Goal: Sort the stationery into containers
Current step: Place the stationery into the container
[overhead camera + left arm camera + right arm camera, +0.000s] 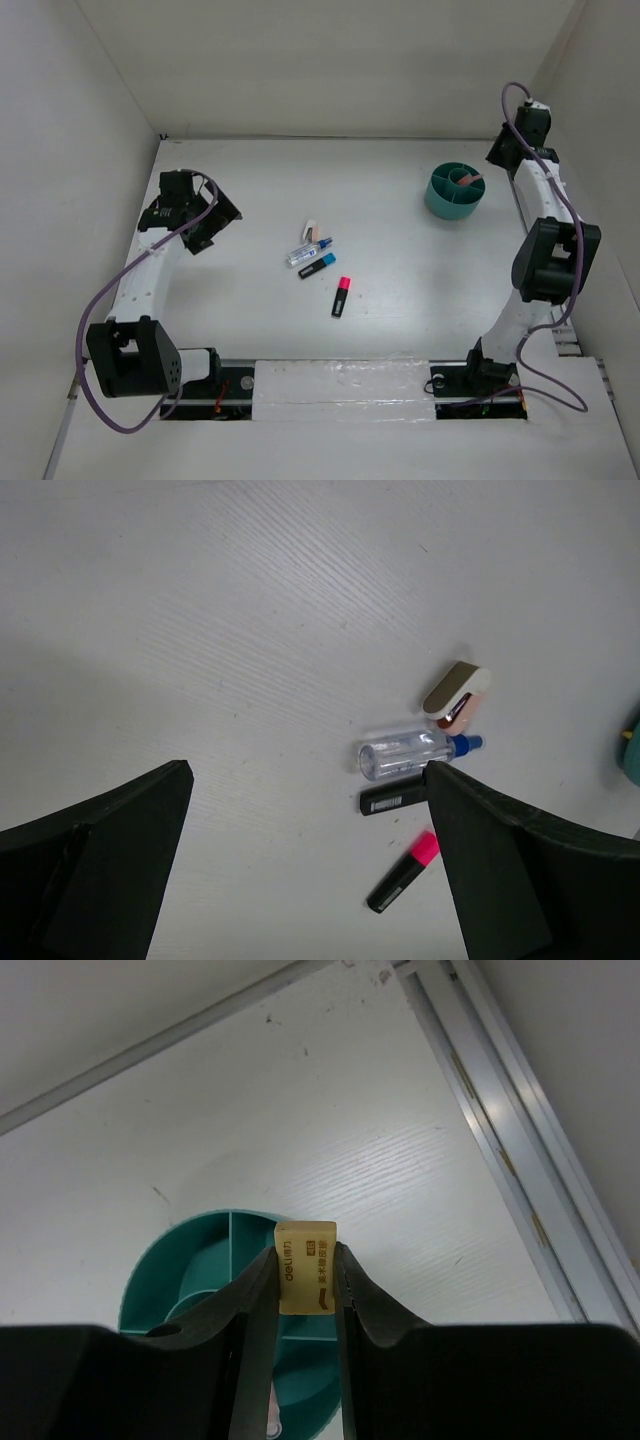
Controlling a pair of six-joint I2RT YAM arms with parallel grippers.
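The tan block is still hanging above the teal cup, so my right gripper will next lower it into the cup's section nearest the bar [474, 173] [265, 1266].
My right gripper [306, 1252] is shut on a tan block [306, 1270] and holds it upright above the far rim of the teal cup [170, 1270]. From above, the cup [440, 200] stands at the back right with a pink pen [467, 180] inside, and the right gripper [497, 157] is just beyond it. A white and pink stapler [312, 230], a clear blue-capped tube [308, 251], a blue-capped highlighter [316, 265] and a pink-capped highlighter [341, 296] lie mid-table. My left gripper [308, 770] hangs open, left of them, with nothing between its fingers.
White walls close in the table at the back and on both sides. A metal rail [500, 1150] runs along the right edge beside the cup. Purple cables loop off both arms.
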